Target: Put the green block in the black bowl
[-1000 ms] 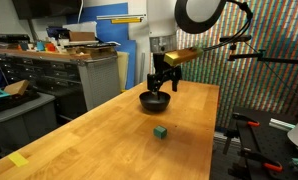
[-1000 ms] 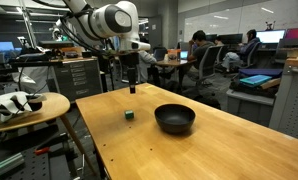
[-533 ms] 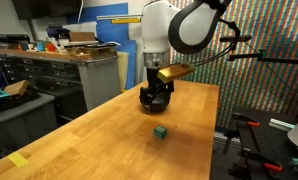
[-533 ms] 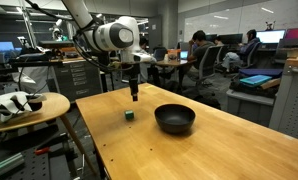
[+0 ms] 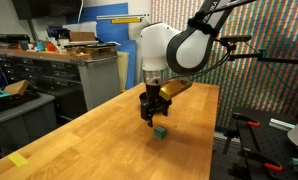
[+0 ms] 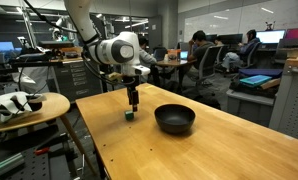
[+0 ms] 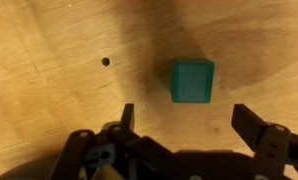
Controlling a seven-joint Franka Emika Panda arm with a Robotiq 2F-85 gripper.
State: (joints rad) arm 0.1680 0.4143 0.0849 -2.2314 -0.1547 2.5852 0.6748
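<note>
My gripper moves down onto the green block (image 5: pixel 160 132) (image 7: pixel 192 81) next, an open finger passing along each side, because the fingers still hang above the block's top.
The green block (image 7: pixel 192 81) is a small green cube on the wooden table; it also shows in both exterior views (image 5: pixel 161 131) (image 6: pixel 130 114). My gripper (image 7: pixel 187 118) is open and empty, just above the block, which lies a little ahead of the gap between the fingertips (image 7: pixel 251 122). In the exterior views the gripper (image 5: pixel 151 116) (image 6: pixel 133 104) hangs close over the block. The black bowl (image 6: pixel 175 118) sits on the table to the side of the block; in an exterior view the arm hides it.
The wooden table (image 5: pixel 99 140) runs long, with its edges near in both exterior views. A small dark hole (image 7: pixel 106 62) marks the wood beside the block. A round side table (image 6: pixel 29 105) with objects stands off the table's end. Shelves and people fill the background.
The arm has come down over the green block. The gripper stays open. The block and bowl have not moved.
</note>
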